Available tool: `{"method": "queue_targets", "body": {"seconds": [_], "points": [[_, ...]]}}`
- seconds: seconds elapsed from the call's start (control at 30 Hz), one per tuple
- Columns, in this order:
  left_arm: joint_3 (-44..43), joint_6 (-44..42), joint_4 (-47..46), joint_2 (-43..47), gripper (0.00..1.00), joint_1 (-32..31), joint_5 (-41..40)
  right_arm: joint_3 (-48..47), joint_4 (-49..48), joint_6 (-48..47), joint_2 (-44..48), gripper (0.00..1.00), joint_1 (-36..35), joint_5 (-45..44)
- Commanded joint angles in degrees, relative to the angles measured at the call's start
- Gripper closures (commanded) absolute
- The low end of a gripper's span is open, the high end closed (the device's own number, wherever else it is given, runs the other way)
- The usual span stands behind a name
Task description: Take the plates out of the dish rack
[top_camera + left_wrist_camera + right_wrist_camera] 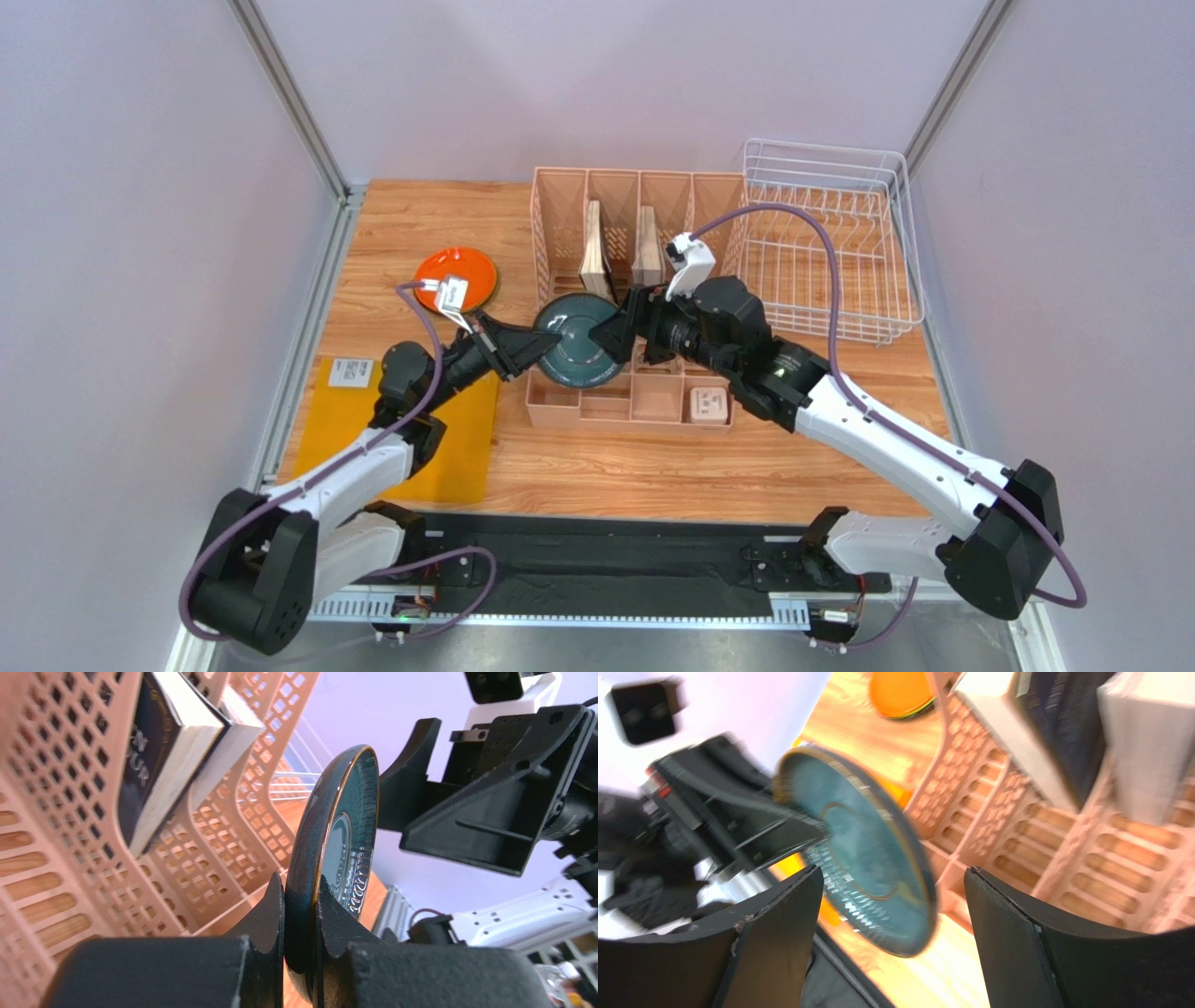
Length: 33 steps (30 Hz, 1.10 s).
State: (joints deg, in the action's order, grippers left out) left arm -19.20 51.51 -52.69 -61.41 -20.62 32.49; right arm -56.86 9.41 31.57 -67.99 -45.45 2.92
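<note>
I will swing my left gripper to the left in the top view next, lower it over the orange plate and let go, because that plate is already unloaded.
My left gripper is shut on the rim of the dark grey-teal plate and holds it nearly flat, face up, over the front of the pink organizer. In the left wrist view both fingers pinch the plate. My right gripper is open at the plate's right edge. In its wrist view the plate lies ahead of the spread, empty gripper. The orange plate lies on the table at the left. The white wire dish rack at the back right shows no plates. A dark green plate is mostly hidden under the orange one.
The pink slotted organizer stands mid-table with books upright in its back slots and a small box in a front bin. A yellow mat lies at the front left. Grey walls close in both sides.
</note>
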Motion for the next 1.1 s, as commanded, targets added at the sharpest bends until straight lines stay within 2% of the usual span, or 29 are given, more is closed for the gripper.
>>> {"method": "queue_targets", "body": {"seconds": [0.0,0.13,0.17,0.33,0.4,0.47,0.6,0.7,0.93,1.07], "points": [[-2.4,-9.5,10.6,8.9,1.00,-0.2,-6.2,-2.5,1.1,-2.4,2.6,0.20,0.5,-9.2],[-6.4,-17.0,26.0,16.5,1.00,0.6,-12.8,-2.5,6.1,-4.8,5.7,0.17,1.2,-17.3],[-8.4,-20.0,32.7,19.0,1.00,1.1,-14.3,-2.2,6.7,-5.3,6.5,0.16,1.4,-20.0],[-12.3,-24.9,46.1,24.8,1.00,7.9,-22.0,-0.9,9.6,-7.8,11.9,0.12,4.2,-24.5],[-14.1,-26.7,48.2,24.7,1.00,11.6,-24.2,-0.4,9.9,-8.1,13.8,0.10,4.8,-25.7],[-14.7,-27.4,48.7,24.1,1.00,14.2,-25.5,-0.2,9.9,-8.5,14.6,0.09,5.7,-25.5],[-15.9,-26.6,47.2,21.2,1.00,22.8,-22.8,-0.2,10.5,-9.4,15.3,0.09,6.2,-25.9],[-18.5,-27.2,46.3,15.3,1.00,25.6,-20.8,-0.3,10.6,-9.9,14.6,0.09,6.6,-25.9],[-19.8,-22.9,30.7,-2.7,1.00,31.2,-15.0,-0.5,10.5,-9.8,12.3,0.09,7.1,-24.2],[-24.7,-22.0,27.0,-12.9,1.00,32.0,-11.6,-0.8,10.2,-10.0,11.1,0.09,7.4,-23.7]]}}
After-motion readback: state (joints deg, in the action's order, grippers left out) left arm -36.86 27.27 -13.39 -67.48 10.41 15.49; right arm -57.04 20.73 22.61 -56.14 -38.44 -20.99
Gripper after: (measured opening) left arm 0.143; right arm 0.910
